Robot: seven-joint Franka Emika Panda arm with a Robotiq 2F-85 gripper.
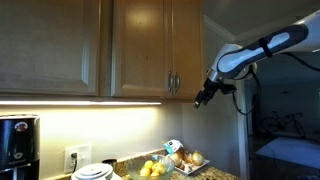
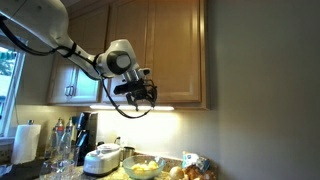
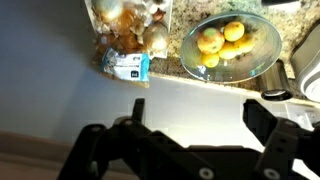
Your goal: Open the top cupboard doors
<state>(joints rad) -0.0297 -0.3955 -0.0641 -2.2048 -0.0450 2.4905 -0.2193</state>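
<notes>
I need to raise my gripper next and tilt its fingers from the counter toward the doors, onto the nearer silver bar handle (image 1: 177, 82), because my fingers hang pointing down below it.
The top cupboard doors (image 1: 150, 45) are a pair of light-brown wooden panelled doors, both shut, with slim silver bar handles (image 1: 173, 82) near their meeting edge. They also show in an exterior view (image 2: 160, 50). My gripper (image 1: 203, 97) hangs in the air to the right of the doors, just below their bottom edge, apart from the handles. It shows in an exterior view (image 2: 137, 95) in front of the cupboard's underside. In the wrist view the gripper (image 3: 195, 115) is open and empty, with the counter far below it.
A similar wooden door (image 1: 50, 45) stands to the left. On the counter are a glass bowl of yellow fruit (image 3: 228, 45), a tray of onions (image 3: 130, 25), a small packet (image 3: 127, 67), a white rice cooker (image 2: 103, 158) and a coffee machine (image 1: 17, 145).
</notes>
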